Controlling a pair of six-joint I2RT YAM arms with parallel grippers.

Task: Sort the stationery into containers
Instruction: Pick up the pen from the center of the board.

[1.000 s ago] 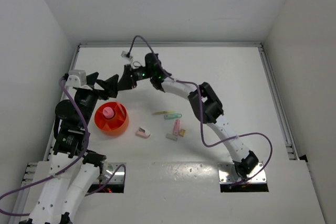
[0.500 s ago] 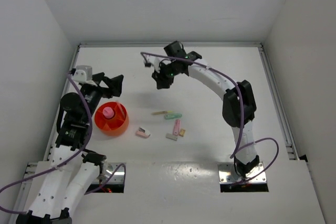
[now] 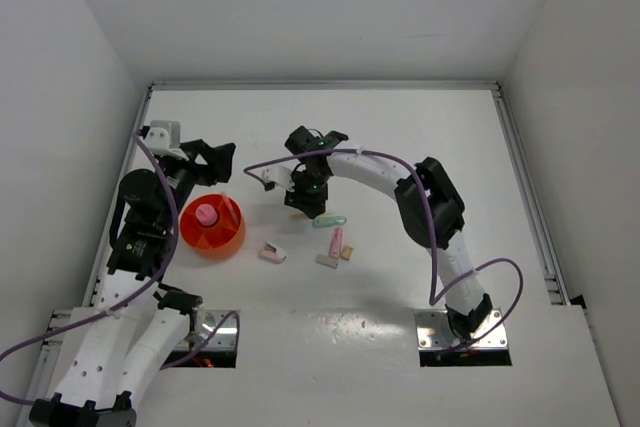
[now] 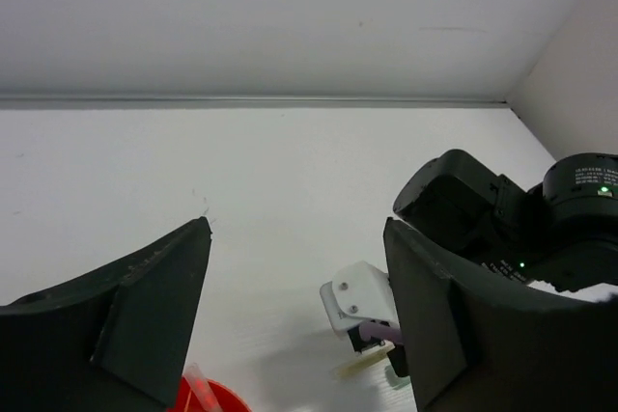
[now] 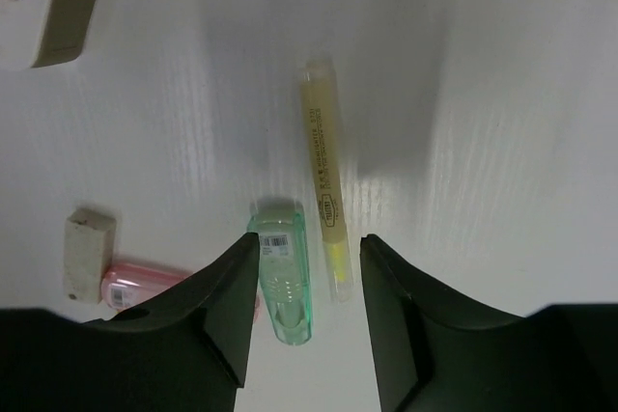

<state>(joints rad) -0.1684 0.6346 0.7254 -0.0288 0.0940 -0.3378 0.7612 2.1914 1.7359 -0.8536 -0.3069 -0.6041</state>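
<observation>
My right gripper should next go down and to the left in the top view onto the pen's far half (image 5: pixel 322 123), because the mint-green marker (image 5: pixel 285 282) lies next to the pen's near half.
The orange bowl (image 3: pixel 226 237) stands at the left with a pink-capped tube (image 3: pixel 206 214) inside it. My left gripper (image 3: pixel 218 161) hovers open just behind the bowl, nothing between its fingers (image 4: pixel 164 306). My right gripper (image 3: pixel 305 199) hangs open over the table's middle. A yellow-green pen (image 5: pixel 323 176) and a mint-green marker (image 5: pixel 285 282) lie side by side between and below its fingers (image 5: pixel 227 306), untouched. A pink marker (image 3: pixel 336 240), a small yellow eraser (image 3: pixel 346 253), a white eraser (image 3: pixel 326 260) and a pink-and-white eraser (image 3: pixel 272 253) lie nearby.
A white camera mount is fixed to the right wrist and shows in the left wrist view (image 4: pixel 359 304). The bowl's rim (image 4: pixel 208 398) sits at that view's bottom edge. Walls close the table at the back and on both sides.
The right arm left the spot beside my left gripper, swung over the back of the table, then came down above the pen and mint marker with jaws open. The left gripper narrowed slightly.
</observation>
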